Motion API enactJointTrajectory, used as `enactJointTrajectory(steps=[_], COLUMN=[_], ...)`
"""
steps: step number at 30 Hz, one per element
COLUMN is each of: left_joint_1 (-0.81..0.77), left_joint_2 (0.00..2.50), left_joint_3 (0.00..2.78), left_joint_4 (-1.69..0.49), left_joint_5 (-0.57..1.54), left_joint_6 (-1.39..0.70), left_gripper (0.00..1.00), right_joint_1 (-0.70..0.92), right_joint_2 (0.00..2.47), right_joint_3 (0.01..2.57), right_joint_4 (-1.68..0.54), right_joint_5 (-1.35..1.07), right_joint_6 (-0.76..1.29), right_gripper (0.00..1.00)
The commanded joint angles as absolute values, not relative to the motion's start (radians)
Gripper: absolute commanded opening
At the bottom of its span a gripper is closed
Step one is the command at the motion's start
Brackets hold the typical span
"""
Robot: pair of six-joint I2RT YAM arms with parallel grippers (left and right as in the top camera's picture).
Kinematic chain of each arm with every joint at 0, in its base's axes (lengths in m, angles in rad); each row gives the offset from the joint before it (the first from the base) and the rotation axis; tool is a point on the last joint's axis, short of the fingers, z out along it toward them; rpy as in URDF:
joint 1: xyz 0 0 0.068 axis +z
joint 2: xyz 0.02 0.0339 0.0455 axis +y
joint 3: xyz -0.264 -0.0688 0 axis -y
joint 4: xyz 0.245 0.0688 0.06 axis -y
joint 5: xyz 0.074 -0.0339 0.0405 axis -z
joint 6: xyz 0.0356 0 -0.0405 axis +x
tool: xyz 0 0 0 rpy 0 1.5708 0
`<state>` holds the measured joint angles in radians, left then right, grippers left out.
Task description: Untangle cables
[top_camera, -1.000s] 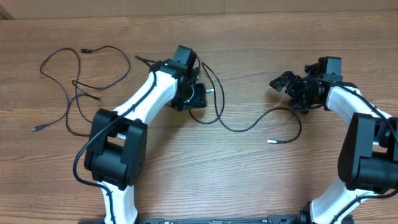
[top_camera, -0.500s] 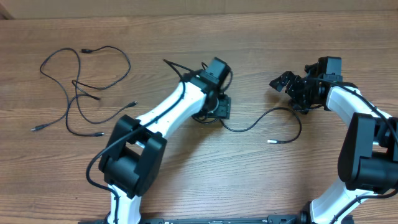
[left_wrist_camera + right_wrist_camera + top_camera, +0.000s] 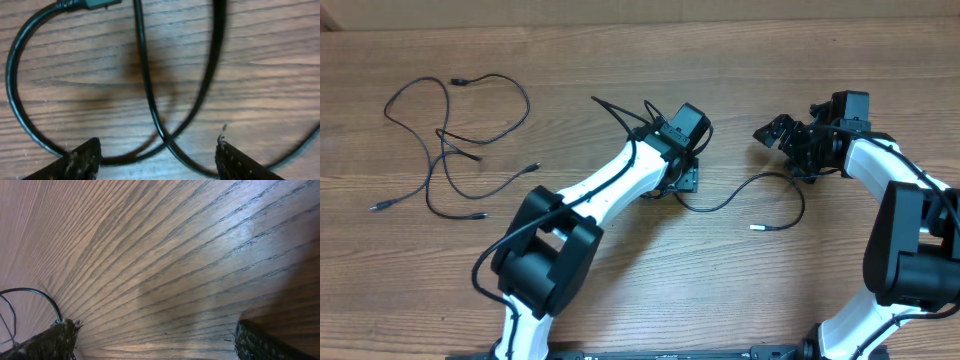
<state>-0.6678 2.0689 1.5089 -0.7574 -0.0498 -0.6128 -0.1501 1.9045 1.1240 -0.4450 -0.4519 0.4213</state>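
Observation:
I should next lower my left gripper onto the thin black cable's crossing and close there; its open fingers are already on either side.
Several thin black cables [image 3: 450,140] lie in a loose tangle at the far left of the table. One more thin cable [image 3: 760,180] runs from under my left gripper [image 3: 682,180] to a silver tip [image 3: 754,228] right of centre. In the left wrist view, my left gripper [image 3: 157,150] is open just above two crossing strands of this cable [image 3: 145,75]. A plug end [image 3: 85,4] shows at the top. My right gripper [image 3: 772,130] is open and empty above bare wood, as the right wrist view [image 3: 155,330] shows.
The wooden table [image 3: 620,270] spans the view, with its far edge [image 3: 620,25] along the top. A thin black cord [image 3: 45,297] shows at the left edge of the right wrist view. Both arm bases stand at the near edge.
My left arm has swung right, from near the table's middle-left to over the lone cable's left loop, now hidden under it. The right arm and the left tangle have not moved.

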Motion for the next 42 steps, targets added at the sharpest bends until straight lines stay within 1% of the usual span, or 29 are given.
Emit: enactJointTrajectory(steps=[1,5,7,8,12,15,17,18,25,31,38,42], left_joint_1=[-0.673,-0.676,-0.675,-0.675,-0.675,-0.675,-0.675,-0.675,-0.661,-0.638,-0.584,-0.519], left_joint_2=[2.114,2.151,2.162,2.166,2.173,2.173,2.173,2.173,2.147,2.001,1.77,1.647], left_joint_3=[1.525,1.525,1.525,1.525,1.525,1.525,1.525,1.525,1.554,1.591,1.594,1.594], left_joint_4=[-0.75,-0.747,-0.747,-0.748,-0.755,-0.759,-0.76,-0.764,-0.828,-0.858,-0.84,-0.838], left_joint_5=[-0.077,-0.078,-0.078,-0.079,-0.078,-0.078,-0.077,-0.077,-0.078,-0.102,-0.364,-0.503], left_joint_6=[-0.636,-0.635,-0.626,-0.624,-0.597,-0.598,-0.598,-0.598,-0.47,-0.411,-0.43,-0.468], left_gripper=[0.7,0.66,0.6,0.55,0.43,0.28,0.14,0.05,0.04,0.04,0.04,0.04], right_joint_1=[-0.157,-0.157,-0.157,-0.157,-0.157,-0.157,-0.157,-0.157,-0.157,-0.157,-0.157,-0.157], right_joint_2=[1.911,1.911,1.911,1.911,1.911,1.911,1.911,1.911,1.911,1.911,1.911,1.911], right_joint_3=[1.119,1.119,1.119,1.119,1.119,1.119,1.119,1.119,1.119,1.119,1.119,1.119], right_joint_4=[-0.451,-0.451,-0.451,-0.451,-0.451,-0.451,-0.451,-0.451,-0.451,-0.451,-0.451,-0.451], right_joint_5=[-0.385,-0.385,-0.385,-0.385,-0.385,-0.385,-0.385,-0.385,-0.385,-0.385,-0.385,-0.385], right_joint_6=[0.414,0.414,0.414,0.414,0.414,0.414,0.414,0.414,0.414,0.414,0.414,0.414], right_gripper=[1.0,1.0,1.0,1.0,1.0,1.0,1.0,1.0,1.0,1.0,1.0,1.0])
